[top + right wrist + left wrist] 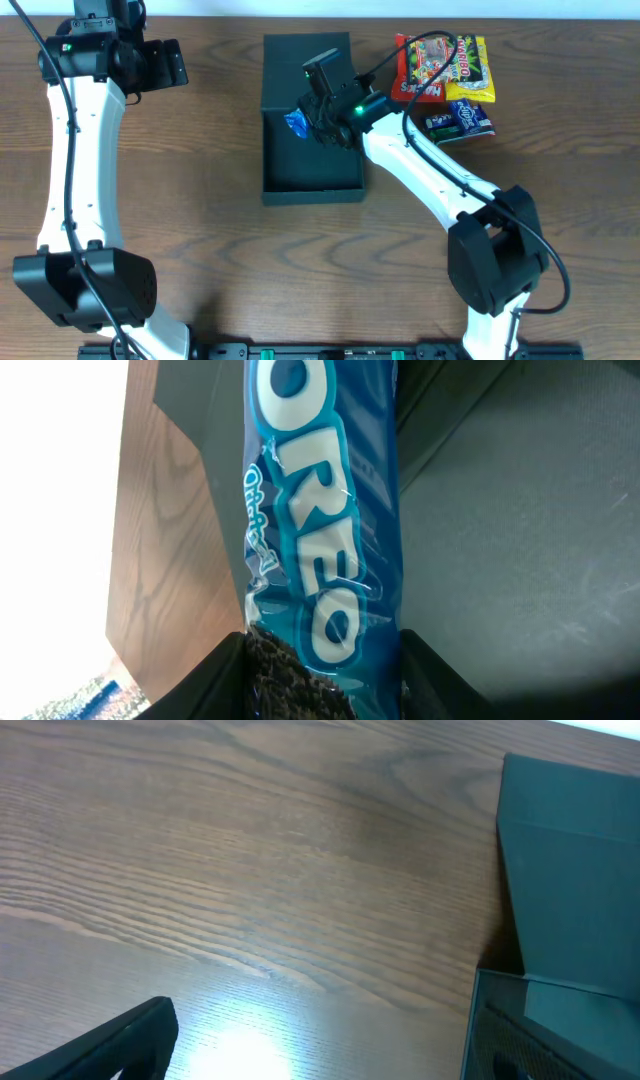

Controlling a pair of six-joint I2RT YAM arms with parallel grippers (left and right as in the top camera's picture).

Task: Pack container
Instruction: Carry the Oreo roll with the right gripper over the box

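I should move my right gripper back and down toward the bare bottom of the container next, to let go of the blue Oreo packet (297, 122). The packet is still hanging by the container's far edge.
The container (312, 172) is a dark teal-black box in the middle of the table, with its flap lid (290, 62) lying open at the far side. My right gripper (322, 115) hangs over the box's far part, shut on a blue Oreo packet (297, 122). In the right wrist view the Oreo packet (320, 510) runs lengthwise between both fingers (215, 680), with the container's floor (530, 540) behind it. My left gripper (165, 62) stays at the far left, open with nothing in it. The left wrist view shows the left gripper (320, 1060) above bare wood and the container (580, 870) to its right.
Right of the container, at the back, lie a red sweets packet (420, 68), a yellow one (468, 68) and a dark blue packet (460, 120). The right arm stretches from the front right across the table to the box.
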